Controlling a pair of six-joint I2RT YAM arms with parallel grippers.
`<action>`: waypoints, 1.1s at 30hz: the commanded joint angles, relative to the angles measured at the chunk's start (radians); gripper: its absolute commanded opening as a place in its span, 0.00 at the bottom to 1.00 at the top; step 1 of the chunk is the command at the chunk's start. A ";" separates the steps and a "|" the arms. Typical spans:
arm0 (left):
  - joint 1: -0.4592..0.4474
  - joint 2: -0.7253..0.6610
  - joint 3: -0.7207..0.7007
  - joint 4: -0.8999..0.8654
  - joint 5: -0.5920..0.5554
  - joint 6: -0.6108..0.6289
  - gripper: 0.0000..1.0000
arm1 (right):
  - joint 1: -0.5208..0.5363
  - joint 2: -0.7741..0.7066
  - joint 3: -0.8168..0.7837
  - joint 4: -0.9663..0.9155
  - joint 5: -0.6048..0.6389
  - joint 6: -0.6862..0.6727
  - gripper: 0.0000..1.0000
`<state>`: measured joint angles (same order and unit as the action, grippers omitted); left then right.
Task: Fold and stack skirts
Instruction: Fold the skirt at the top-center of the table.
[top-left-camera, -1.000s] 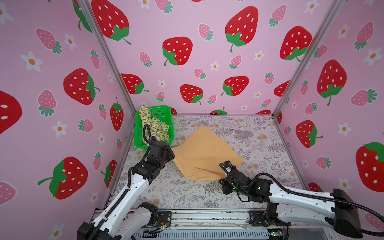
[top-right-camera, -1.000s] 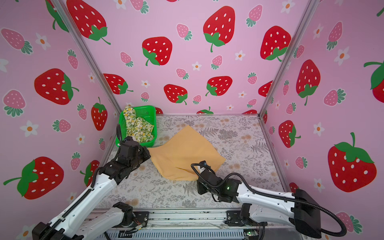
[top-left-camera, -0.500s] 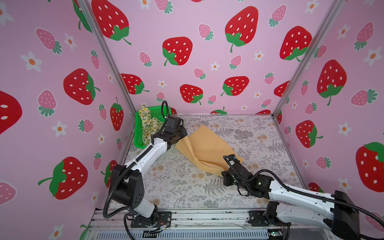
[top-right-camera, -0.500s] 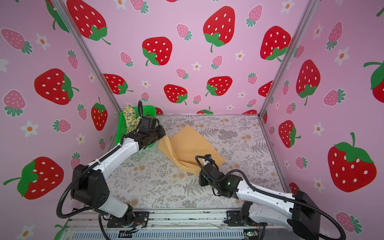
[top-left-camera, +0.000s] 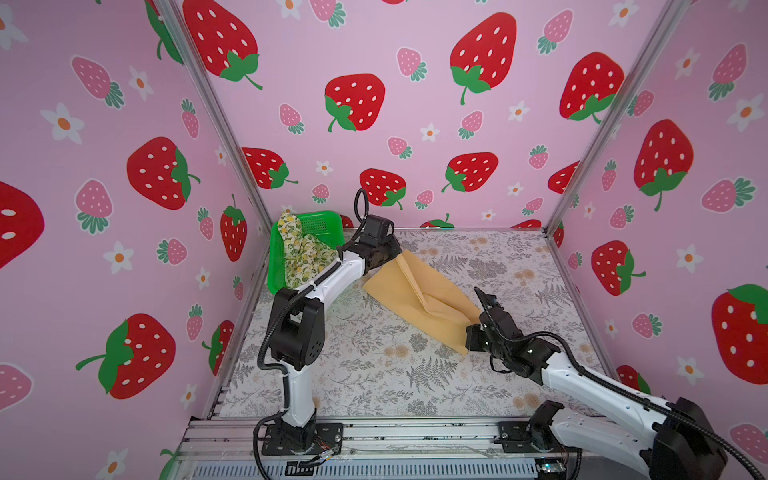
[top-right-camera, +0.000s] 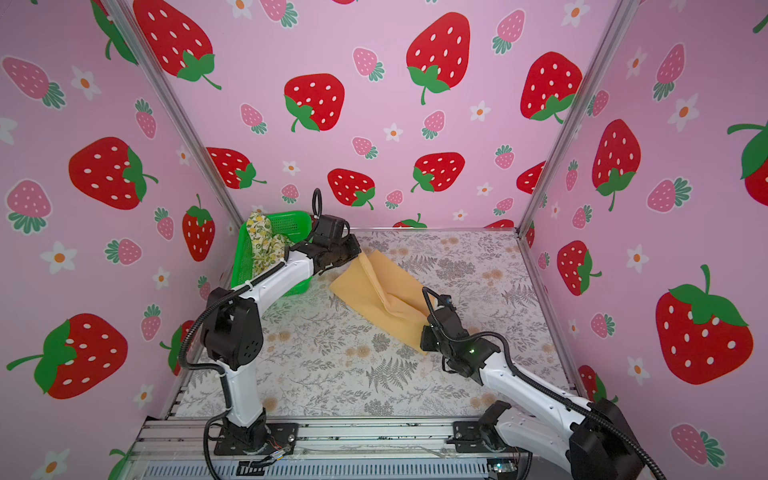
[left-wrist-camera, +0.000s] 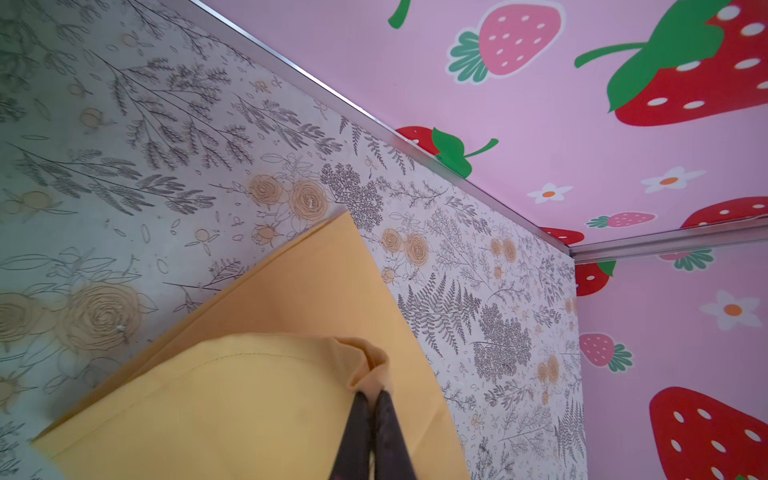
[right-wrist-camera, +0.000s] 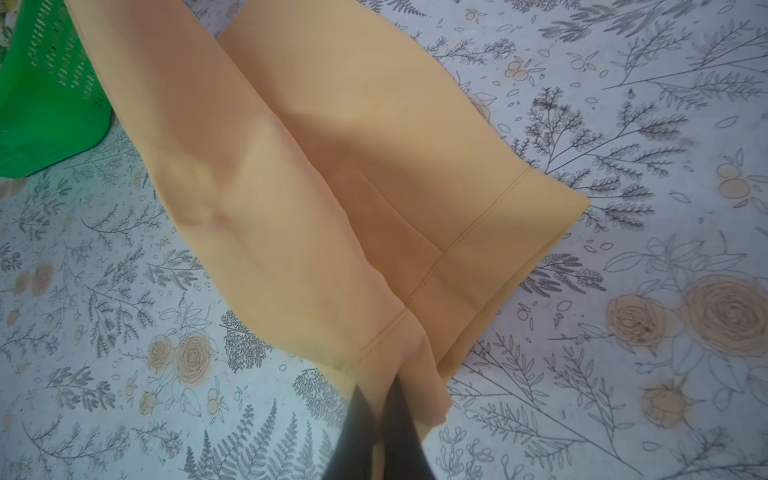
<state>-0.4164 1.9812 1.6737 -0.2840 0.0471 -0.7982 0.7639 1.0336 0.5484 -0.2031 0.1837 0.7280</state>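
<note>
Uncovered cloth shows past the held edge at the lower layer's far corner (top-left-camera: 406, 254) (left-wrist-camera: 342, 232). I will next lower my left gripper toward that corner and let go of the pinched fold on that layer.
The mustard-yellow skirt (top-left-camera: 419, 297) (top-right-camera: 384, 293) lies folded lengthwise on the floral table, running from far left to near right. My left gripper (top-left-camera: 397, 254) (left-wrist-camera: 371, 394) is shut on its far corner next to the basket. My right gripper (top-left-camera: 478, 318) (right-wrist-camera: 384, 384) is shut on its near hemmed corner, and the stitched hem (right-wrist-camera: 465, 239) shows in the right wrist view. The lemon-print skirt (top-left-camera: 301, 249) (top-right-camera: 266, 243) sits bunched in the green mesh basket (top-left-camera: 322, 220) (top-right-camera: 291, 222).
The basket stands in the far left corner against the pink strawberry walls (top-left-camera: 395, 104). An aluminium rail (top-left-camera: 374, 432) runs along the table's front edge, with both arm bases on it. Floral table surface (top-left-camera: 374, 365) shows in front of the skirt.
Both grippers carried the yellow skirt's near edge up and over toward the back. The left arm swung from front left to beside the basket. The spread cloth is now a narrow folded strip.
</note>
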 joint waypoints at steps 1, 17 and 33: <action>-0.008 0.056 0.086 0.015 0.013 -0.038 0.00 | -0.044 0.023 -0.011 0.039 -0.040 -0.035 0.05; -0.009 0.307 0.339 -0.036 0.011 -0.074 0.00 | -0.255 0.176 0.007 0.151 -0.195 -0.101 0.07; 0.010 0.404 0.400 -0.073 -0.059 -0.129 0.00 | -0.361 0.286 0.053 0.209 -0.283 -0.114 0.07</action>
<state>-0.4156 2.3779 2.0323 -0.3359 0.0265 -0.8963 0.4202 1.3121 0.5701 -0.0143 -0.0814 0.6258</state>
